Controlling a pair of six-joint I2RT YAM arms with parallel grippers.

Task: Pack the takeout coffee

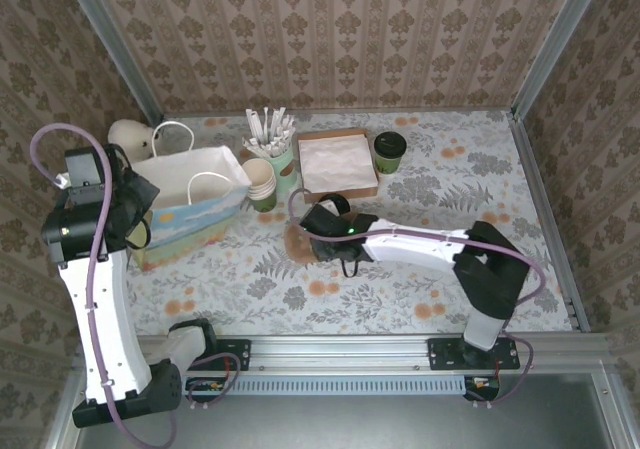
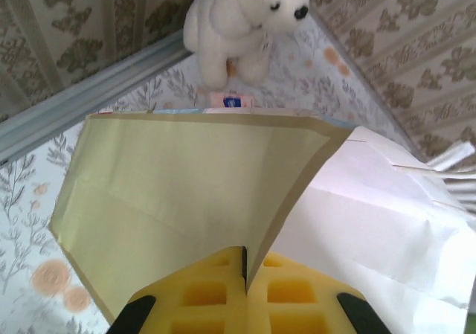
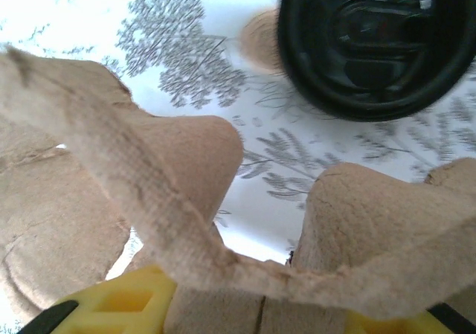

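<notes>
My left gripper needs to take the bag to the tabletop by the carrier next and let go of the bag's edge, because that spot is beyond the bag from the gripper.
A loose black round lid (image 3: 379, 44) lies on the table just past my right gripper (image 3: 253, 308); from above the lid (image 1: 335, 206) lies at the gripper's far side. A brown moulded cup carrier (image 3: 186, 222) fills the gap between the right gripper's yellow fingers, which are shut on its rim. From above, the carrier (image 1: 297, 244) lies on the table under the right gripper (image 1: 312, 231). At the left, my left gripper (image 2: 244, 274) is shut on the top edge of an open paper bag (image 2: 186, 193), seen from above as a white-lined bag (image 1: 190, 201).
Another dark green cup (image 1: 389, 151) stands beside a box of napkins (image 1: 337, 164). A stack of cream cups (image 1: 261, 184) and a pale green holder of white sticks (image 1: 272, 141) stand right of the bag. A white plush bear (image 2: 245, 21) sits behind the bag near the corner wall.
</notes>
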